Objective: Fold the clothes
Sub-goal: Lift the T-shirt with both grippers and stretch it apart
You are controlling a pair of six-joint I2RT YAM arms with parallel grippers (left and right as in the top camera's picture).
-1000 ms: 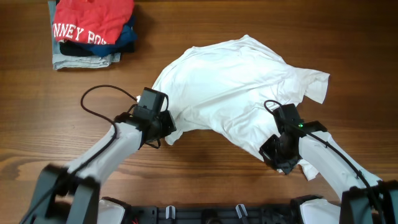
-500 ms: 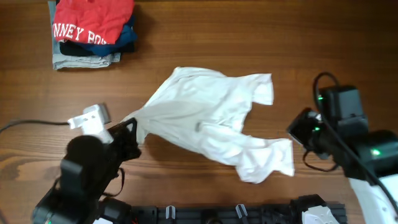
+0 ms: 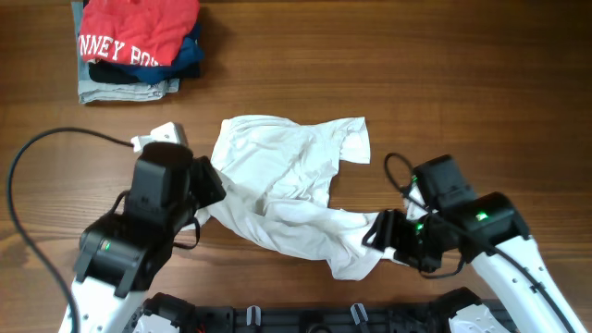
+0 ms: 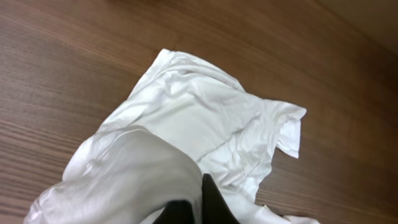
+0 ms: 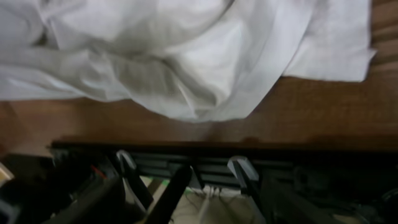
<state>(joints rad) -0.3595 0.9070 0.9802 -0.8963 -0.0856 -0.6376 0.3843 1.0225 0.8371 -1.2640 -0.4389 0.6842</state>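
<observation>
I need to lower my right gripper and shift it back toward the black frame onto the shirt's near corner, which lies free below its open fingers.
The white T-shirt (image 3: pixel 287 185) lies crumpled in the middle of the wooden table, bunched into a narrow heap that runs toward the front right. My left gripper (image 3: pixel 209 185) is at the shirt's left edge, shut on a fold of it. In the left wrist view the cloth (image 4: pixel 186 118) drapes over the dark fingers (image 4: pixel 214 205) and hides the jaws. My right gripper (image 3: pixel 377 237) stands open by the shirt's front right end, with nothing between its fingers. In the right wrist view the shirt (image 5: pixel 186 56) lies beyond the fingers, apart from them.
A stack of folded garments with a red one on top (image 3: pixel 139 42) sits at the back left corner. A black frame with clips (image 3: pixel 305 319) runs along the table's front edge, close in front of the right gripper. The left arm's cable (image 3: pixel 55 148) loops over the table's left side.
The shirt has been dragged and bunched from a spread shape into a narrower heap nearer the centre. The right gripper let go of the shirt's end and opened. The left stayed shut on the cloth.
</observation>
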